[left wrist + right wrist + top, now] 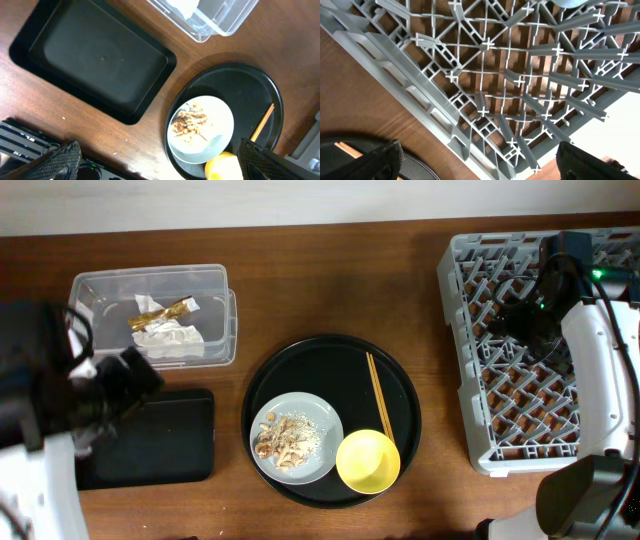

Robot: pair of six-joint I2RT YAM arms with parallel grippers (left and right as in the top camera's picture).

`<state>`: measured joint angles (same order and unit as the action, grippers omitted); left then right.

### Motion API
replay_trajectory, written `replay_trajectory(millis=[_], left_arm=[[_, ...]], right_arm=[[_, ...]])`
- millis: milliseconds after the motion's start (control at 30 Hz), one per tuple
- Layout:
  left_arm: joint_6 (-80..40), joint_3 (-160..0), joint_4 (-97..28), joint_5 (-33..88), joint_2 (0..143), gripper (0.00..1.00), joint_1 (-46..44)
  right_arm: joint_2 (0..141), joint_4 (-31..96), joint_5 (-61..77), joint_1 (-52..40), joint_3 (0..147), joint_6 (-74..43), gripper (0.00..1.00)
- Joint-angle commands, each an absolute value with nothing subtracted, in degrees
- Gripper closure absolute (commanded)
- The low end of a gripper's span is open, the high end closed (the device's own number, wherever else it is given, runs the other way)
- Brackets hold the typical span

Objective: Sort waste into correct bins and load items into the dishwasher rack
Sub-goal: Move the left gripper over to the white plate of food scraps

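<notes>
I will next move my left gripper to the right in the overhead view and down onto the plate's rim facing the chopsticks, because that rim is clear of scraps.
The clear tub (152, 315) at the back left holds the white napkin (168, 336) and the brown-and-gold wrapper (165, 310). The shallow black tray (150, 438) lies in front of it and also shows in the left wrist view (95, 60). The grey plate (320, 420) carries food scraps (285, 438) and also shows in the left wrist view (220, 120). The yellow bowl (368, 461) and the chopsticks (379, 395) lie beside it. My left gripper (160, 165) is open and empty above the table, between the black tray and the plate. My right gripper (480, 162) is open and empty over the grey rack (470, 360). No cups show.
The plate, bowl and chopsticks sit on a large round black tray (335, 360) at the table's middle. The right arm covers part of the rack's far side. The table's front edge runs just below the round tray.
</notes>
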<state>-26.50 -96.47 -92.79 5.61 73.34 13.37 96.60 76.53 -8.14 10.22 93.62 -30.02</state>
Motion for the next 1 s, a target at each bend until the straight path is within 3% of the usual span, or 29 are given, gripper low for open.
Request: replay_trajectory(millis=[0, 267, 600, 967], left_arm=[[-25.39, -89.76, -91.13, 5.02, 67.35, 0.01, 13.65], [-26.06, -74.5, -79.75, 20.16, 64.47, 0.01, 6.09], [-40.64, -73.8, -67.75, 8.19, 77.25, 0.01, -21.58], [-43.09, -77.03, -55.75, 2.55, 98.65, 0.01, -33.58]], right_arm=[[96.77, 76.69, -9.28, 10.52, 93.73, -30.5, 0.01], [96.75, 76.69, -9.28, 10.52, 93.73, -30.5, 0.01], [96.75, 76.69, -9.28, 10.52, 93.73, -30.5, 0.01], [96.75, 76.69, -9.28, 10.52, 93.73, -30.5, 0.01]])
